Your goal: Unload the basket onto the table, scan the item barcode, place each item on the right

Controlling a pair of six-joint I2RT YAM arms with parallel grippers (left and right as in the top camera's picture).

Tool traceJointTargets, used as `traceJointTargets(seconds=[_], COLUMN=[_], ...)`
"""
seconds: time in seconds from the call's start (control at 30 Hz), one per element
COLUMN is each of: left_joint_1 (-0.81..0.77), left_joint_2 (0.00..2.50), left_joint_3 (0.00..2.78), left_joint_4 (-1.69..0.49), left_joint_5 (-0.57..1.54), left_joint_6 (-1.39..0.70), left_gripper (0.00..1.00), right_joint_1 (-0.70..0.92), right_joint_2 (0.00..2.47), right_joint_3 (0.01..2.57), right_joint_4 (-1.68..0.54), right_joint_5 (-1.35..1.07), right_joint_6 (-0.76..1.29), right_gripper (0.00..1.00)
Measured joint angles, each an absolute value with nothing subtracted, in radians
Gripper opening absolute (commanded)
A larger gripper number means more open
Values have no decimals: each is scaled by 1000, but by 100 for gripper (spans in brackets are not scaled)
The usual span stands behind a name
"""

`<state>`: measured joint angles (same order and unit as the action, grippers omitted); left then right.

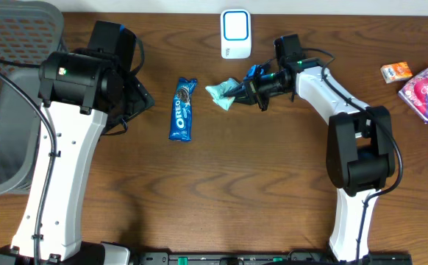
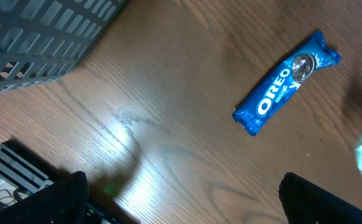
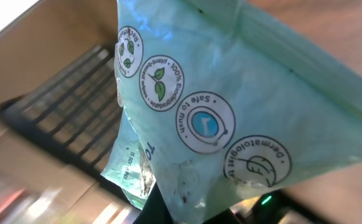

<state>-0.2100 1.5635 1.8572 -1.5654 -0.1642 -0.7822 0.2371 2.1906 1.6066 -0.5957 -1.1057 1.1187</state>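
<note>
My right gripper next needs to move back and down with its fingers tipping downward and release the pack [image 3: 231, 106], because clear tabletop beside the Oreo bar lies below and back.
My right gripper [image 1: 243, 90] is shut on a pale green pack of wipes [image 1: 221, 94], held just off the table below the white barcode scanner [image 1: 235, 34]. In the right wrist view the pack [image 3: 231, 106] fills the frame, its round printed seals facing the camera, and my right gripper [image 3: 190, 208] pinches its lower edge. A blue Oreo bar [image 1: 183, 109] lies flat to the left. My left gripper [image 1: 139, 97] hovers open left of the bar. In the left wrist view the Oreo bar [image 2: 285, 83] lies ahead of my left gripper [image 2: 181, 208], whose fingers stand wide apart with nothing between them.
A grey mesh basket [image 1: 8, 96] stands at the left edge, also in the left wrist view as the basket [image 2: 38, 37]. A small orange box [image 1: 395, 71] and a pink packet [image 1: 426, 90] lie at the far right.
</note>
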Motion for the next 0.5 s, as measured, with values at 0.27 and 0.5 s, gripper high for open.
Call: traceJointTargets(seconds=[0.27,0.5], left_joint_1=[-210,-210], left_joint_2=[1563,1563], left_joint_3=[1857,1857], left_joint_4=[-1565,-1565], left_joint_5=[-164,-164], left_joint_6=[-782,-782], left_gripper=[98,98], right_joint_1=[247,279], right_joint_2=[2191,2191], right_joint_3=[1606,1606], right_joint_4=[-415,-445], right_joint_5=[-1363,-1488], right_joint_6=[1195,1087], right_gripper=[1,1])
